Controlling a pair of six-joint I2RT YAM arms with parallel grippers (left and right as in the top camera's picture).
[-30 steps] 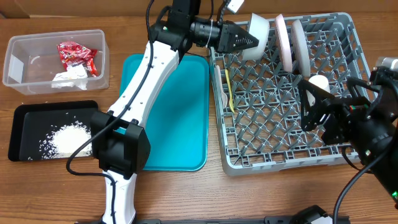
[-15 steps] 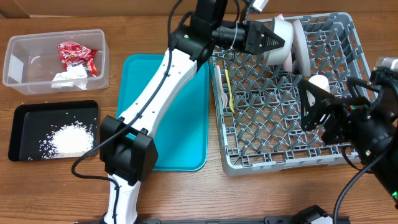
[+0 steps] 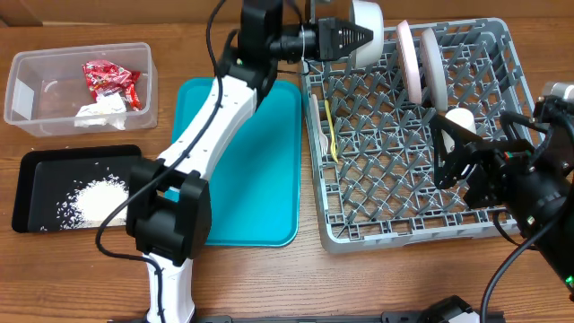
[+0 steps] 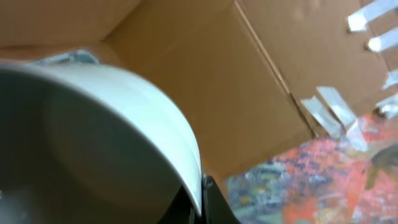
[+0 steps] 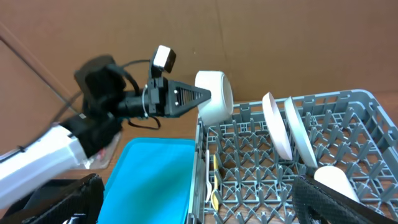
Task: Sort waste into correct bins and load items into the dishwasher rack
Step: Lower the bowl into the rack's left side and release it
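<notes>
Next, my left gripper draws back, lowers the bowl (image 3: 368,20) to the rack's empty wires (image 3: 367,102) between the cutlery and the plates and releases it. Those pegs lie below and back.
My left gripper (image 3: 352,38) is shut on the rim of the pale bowl (image 3: 368,20) and holds it on its side above the back left corner of the grey dishwasher rack (image 3: 408,235). The bowl fills the left wrist view (image 4: 93,143) and also shows in the right wrist view (image 5: 214,96). In the rack stand two plates (image 3: 411,61) (image 3: 432,63) and the white cup (image 3: 460,118). The fork and spoon (image 3: 334,135) lie at its left side. My right gripper (image 3: 453,157) is open and empty over the rack's right part. The foil ball is out of view.
The teal tray (image 3: 260,170) lies left of the rack. The clear tub (image 3: 18,90) at the far left holds the red wrapper (image 3: 109,79) and the napkin (image 3: 99,112). The black tray (image 3: 27,193) in front of it holds the rice (image 3: 100,197).
My left gripper swung the bowl right over the rack near the plates, then back left and toward the rack's back edge. The right arm has not moved.
</notes>
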